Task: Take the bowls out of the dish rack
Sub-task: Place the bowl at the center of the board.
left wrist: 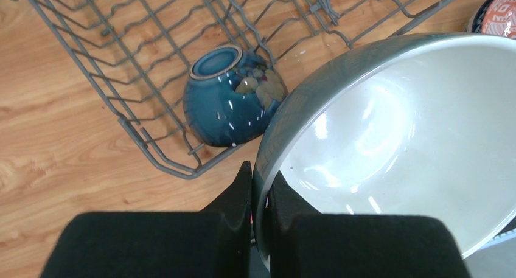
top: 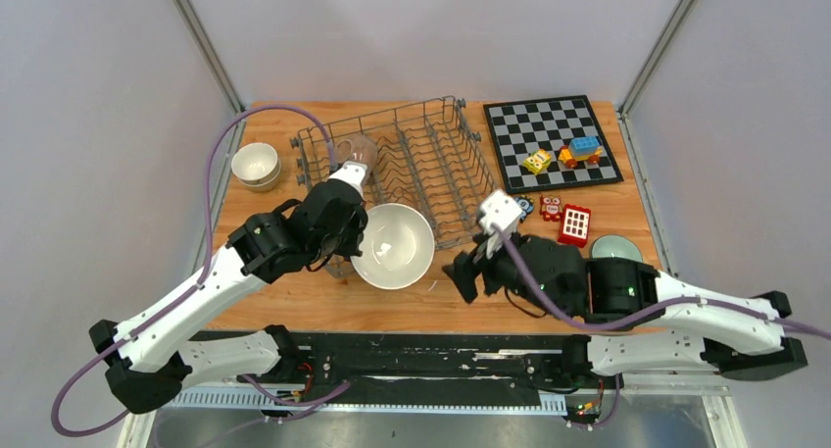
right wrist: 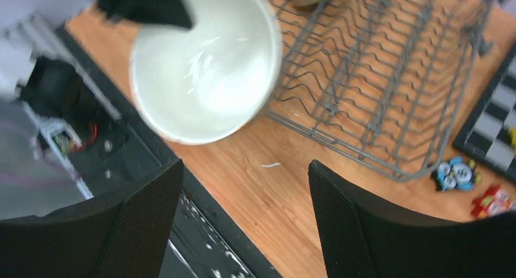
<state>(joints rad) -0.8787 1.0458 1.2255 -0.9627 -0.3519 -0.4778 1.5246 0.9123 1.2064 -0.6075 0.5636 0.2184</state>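
Observation:
The large white bowl should next go down left in the top view, where my left gripper releases it on clear tabletop near the stacked bowls.
The grey wire dish rack (top: 431,164) stands at the table's middle back. My left gripper (top: 351,244) is shut on the rim of a large white bowl (top: 394,245), which it holds tilted at the rack's near-left corner. The left wrist view shows the rim (left wrist: 316,83) pinched between the black fingers (left wrist: 240,187), one inside and one outside. A small blue bowl (left wrist: 234,95) lies on its side inside the rack (left wrist: 176,170). My right gripper (top: 461,272) hovers open and holds nothing, just right of the white bowl (right wrist: 204,65) and in front of the rack (right wrist: 377,77).
Two small white bowls (top: 257,166) are stacked left of the rack. A chessboard (top: 554,142) with toy bricks lies at the back right, with more toys (top: 563,218) in front of it. A teal dish (top: 615,247) sits by the right arm. The table's near edge (right wrist: 201,187) runs below the right gripper.

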